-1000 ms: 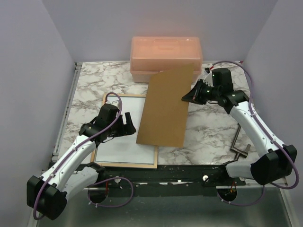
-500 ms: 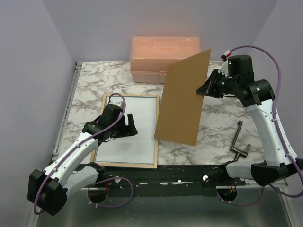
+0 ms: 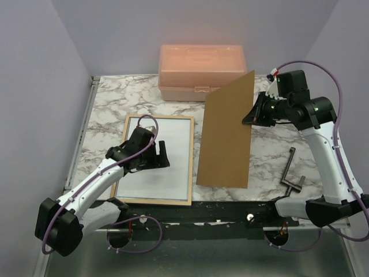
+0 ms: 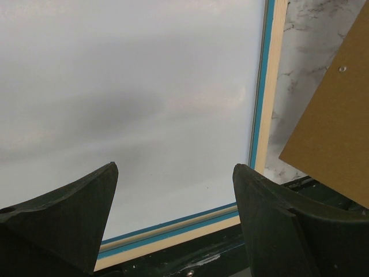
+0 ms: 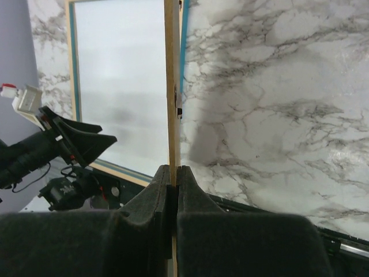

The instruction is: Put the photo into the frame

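I will next move my right gripper a little to the left in the top view and lower the brown backing board (image 3: 226, 138) beside the frame, because it is still held too high to let go.
The frame (image 3: 191, 167) lies flat on the left of the marble table, its light wood rim up with a blue inner edge (image 4: 260, 92). Inside it a plain white sheet, the photo (image 3: 170, 138) (image 4: 144, 86), lies with its white side up. My left gripper (image 3: 162, 154) (image 4: 174, 167) hovers open over the photo's near right part, nothing between its fingers. My right gripper (image 3: 248, 120) (image 5: 174, 168) is shut on the top edge of the brown backing board (image 3: 226, 138) (image 5: 171, 86), which stands almost upright just right of the frame, its lower edge near the table.
A peach plastic box (image 3: 202, 72) stands at the back centre. A dark metal clamp (image 3: 294, 176) lies near the front right. A black rail (image 3: 219, 210) runs along the table's front edge. The board's corner (image 4: 340, 127) shows right of the frame.
My right gripper has lifted the backing board off the frame, swung it right and tipped it upright. My left gripper has shifted slightly right over the photo, still open.
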You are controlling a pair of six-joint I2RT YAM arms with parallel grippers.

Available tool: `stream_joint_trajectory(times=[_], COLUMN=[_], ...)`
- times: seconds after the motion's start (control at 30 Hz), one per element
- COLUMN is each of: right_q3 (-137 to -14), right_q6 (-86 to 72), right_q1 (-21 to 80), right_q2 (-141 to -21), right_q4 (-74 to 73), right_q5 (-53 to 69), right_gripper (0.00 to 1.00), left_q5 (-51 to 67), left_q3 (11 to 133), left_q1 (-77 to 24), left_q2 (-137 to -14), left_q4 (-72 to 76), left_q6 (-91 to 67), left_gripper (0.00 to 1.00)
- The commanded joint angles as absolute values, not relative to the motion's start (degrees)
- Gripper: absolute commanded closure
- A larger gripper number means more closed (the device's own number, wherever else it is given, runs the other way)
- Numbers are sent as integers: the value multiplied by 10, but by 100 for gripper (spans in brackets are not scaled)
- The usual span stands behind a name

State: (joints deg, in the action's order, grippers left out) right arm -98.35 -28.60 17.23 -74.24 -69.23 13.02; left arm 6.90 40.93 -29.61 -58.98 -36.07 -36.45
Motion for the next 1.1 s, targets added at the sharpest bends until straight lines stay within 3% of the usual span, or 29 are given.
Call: stream_joint_trajectory(times=[0.0, 0.4, 0.7, 0.9, 1.07], right_q3=[-954, -891, -880, -902, -920], right_q6=[-277, -270, -278, -283, -301], right_q1=[171, 171, 171, 171, 171], right_q2=[-747, -791, -820, -821, -811], right_q4=[-683, -640, -608, -594, -570], right_q5=[179, 214, 226, 252, 287], right_gripper=[99, 99, 89, 47, 25], left_q5=[59, 40, 27, 30, 42], left_q3=[417, 427, 431, 437, 457], left_q1=[-307, -327, -334, -334, -333], left_q2=[-601, -618, -599, -585, -555], left_q4=[-356, -363, -369, -376, -378], left_q6=[-371, -374, -373, -371, -377], left_gripper=[17, 18, 18, 18, 17])
